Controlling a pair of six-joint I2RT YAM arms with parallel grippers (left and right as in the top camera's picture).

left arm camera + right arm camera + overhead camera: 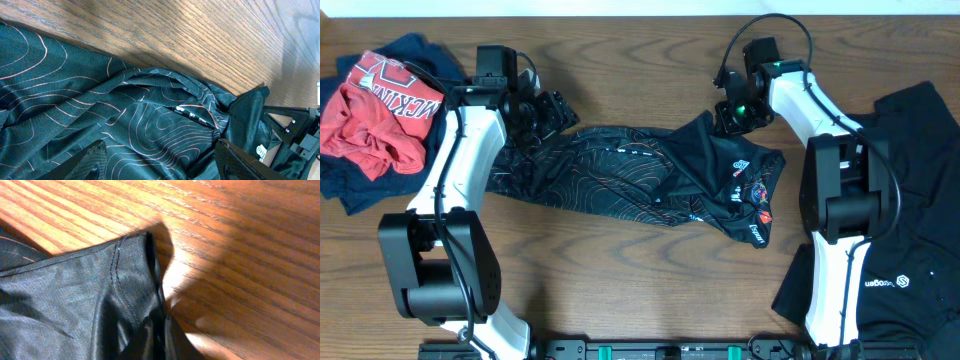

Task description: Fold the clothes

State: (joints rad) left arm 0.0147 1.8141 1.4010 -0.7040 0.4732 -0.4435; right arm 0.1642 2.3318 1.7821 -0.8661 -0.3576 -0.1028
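Note:
I will lift the jersey's corner over with my right gripper next and release it, because the jersey's near middle edge [667, 212] lies back and to the gripper's left in the overhead view.
The black cycling jersey [640, 170], with thin contour lines and small colourful logos, lies stretched across the middle of the table. My left gripper [542, 115] is at its left end. In the left wrist view its two fingers [165, 167] are wide apart, open, with the contour-print cloth [125, 115] lying between them. My right gripper [733, 115] is at the jersey's upper right corner. In the right wrist view the plain black hem [125, 285] bunches into the jaws at the bottom edge, so it looks shut on the cloth; the fingertips themselves show blurred and close together.
A red shirt [375, 110] lies on a navy garment [355, 180] at the far left. A plain black garment [920, 200] with a small white logo lies at the right, partly under the right arm. Bare wooden table [620, 280] shows in front.

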